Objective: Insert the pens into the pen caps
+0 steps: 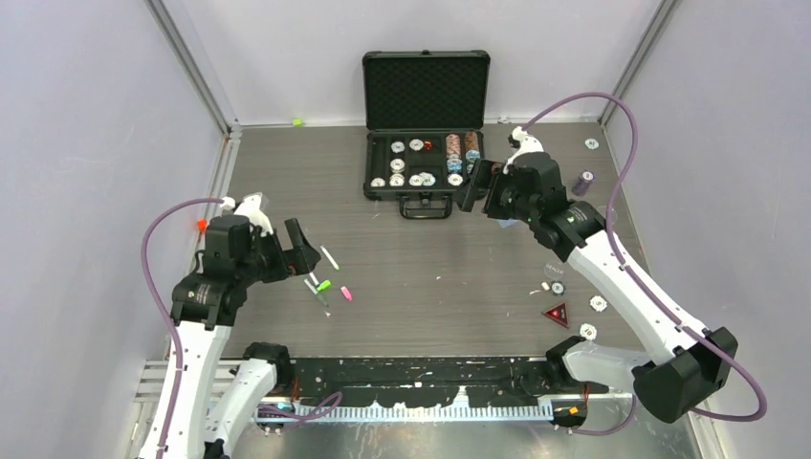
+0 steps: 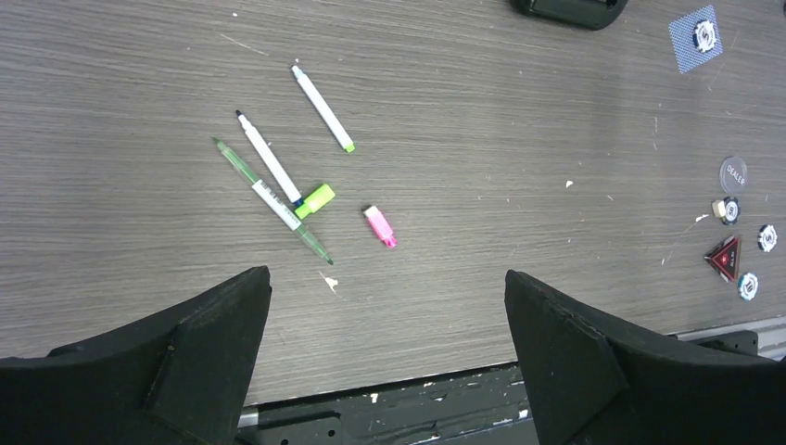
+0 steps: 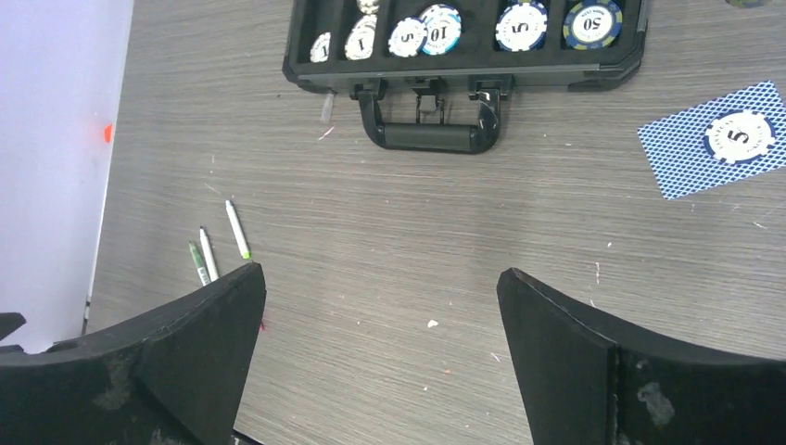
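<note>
The green-ended white pen lies below the right gripper and toward the left in the top view, so the right gripper should next go down that way, onto the green-ended white pen's body (image 1: 331, 259) (image 3: 240, 235).
Three pens lie together on the table left of centre. In the left wrist view they are a white pen with a green end (image 2: 323, 108), a white pen with a black tip (image 2: 269, 158) and a thin green-tinted pen (image 2: 272, 200). A neon green cap (image 2: 316, 200) lies touching the middle pen's end. A pink cap (image 2: 380, 227) lies apart to its right. No dark cap shows. My left gripper (image 2: 385, 278) is open and empty, above the table just near of them (image 1: 285, 251). My right gripper (image 3: 380, 273) (image 1: 481, 189) is open and empty, high near the case.
An open black case (image 1: 426, 196) holding poker chips stands at the back centre, handle toward me. Loose chips, a dealer button and a red triangular token (image 1: 556, 313) lie at the right. A blue card (image 3: 681, 158) with a chip on it lies right of the case.
</note>
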Motion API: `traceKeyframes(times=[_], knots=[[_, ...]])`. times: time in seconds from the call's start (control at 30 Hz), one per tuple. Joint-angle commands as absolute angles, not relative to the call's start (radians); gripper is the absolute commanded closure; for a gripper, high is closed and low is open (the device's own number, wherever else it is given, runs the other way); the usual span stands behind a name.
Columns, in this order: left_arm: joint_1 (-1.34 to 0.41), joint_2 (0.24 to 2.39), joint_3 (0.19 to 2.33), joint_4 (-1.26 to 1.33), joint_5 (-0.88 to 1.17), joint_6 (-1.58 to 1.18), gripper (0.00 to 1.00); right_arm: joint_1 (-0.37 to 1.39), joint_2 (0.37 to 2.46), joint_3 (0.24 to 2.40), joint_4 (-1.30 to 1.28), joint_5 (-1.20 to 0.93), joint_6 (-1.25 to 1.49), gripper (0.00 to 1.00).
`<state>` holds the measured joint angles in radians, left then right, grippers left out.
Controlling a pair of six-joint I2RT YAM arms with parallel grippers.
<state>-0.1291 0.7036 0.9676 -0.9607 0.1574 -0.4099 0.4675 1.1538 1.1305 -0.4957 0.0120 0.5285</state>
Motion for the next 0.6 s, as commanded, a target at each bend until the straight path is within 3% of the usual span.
traceKeyframes(times=[0.0,0.4,0.57], knots=[[-0.132,0.692,0.967,-0.931,0.134,-0.406,0.0,0.493,1.173,1.18,-0.54,0.074,0.532,0.0],[-0.094,0.651,0.985,-0.993,-0.108,-0.473,0.0,0.693,1.376,1.329,-0.826,0.444,0.634,0.02],[-0.068,0.609,0.991,-1.014,-0.204,-0.503,0.0,0.744,1.477,1.444,-0.906,0.476,0.709,0.01]])
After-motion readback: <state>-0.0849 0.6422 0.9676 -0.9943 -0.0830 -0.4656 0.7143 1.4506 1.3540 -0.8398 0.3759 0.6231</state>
